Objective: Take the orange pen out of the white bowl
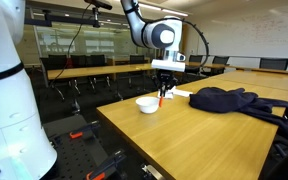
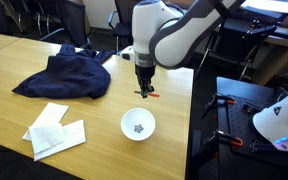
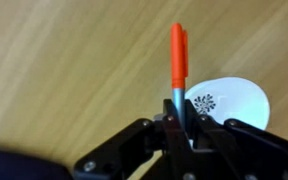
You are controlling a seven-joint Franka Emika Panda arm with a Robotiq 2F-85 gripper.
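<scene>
My gripper will turn and go down next, away from the garment, to release the pen (image 1: 163, 97) on the clear spot of bare wood (image 1: 158, 127) beside the bowl, which is below my gripper.
My gripper (image 3: 181, 118) is shut on the orange pen (image 3: 178, 58), which sticks out ahead of the jaws in the wrist view. In both exterior views the gripper (image 1: 163, 88) (image 2: 144, 88) hangs above the table with the pen (image 1: 163, 97) (image 2: 147, 95) at its tips, lifted out of the white bowl. The white bowl (image 2: 137, 125) stands on the table below and a little aside of the gripper; it has a dark pattern inside. It also shows in an exterior view (image 1: 146, 104) and in the wrist view (image 3: 234, 100).
A dark blue garment (image 2: 69, 75) (image 1: 229, 100) lies on the wooden table (image 2: 24, 60). Folded white cloths (image 2: 54, 130) lie near the table's front. The table edge (image 2: 192, 110) runs just beside the bowl. Office chairs stand behind.
</scene>
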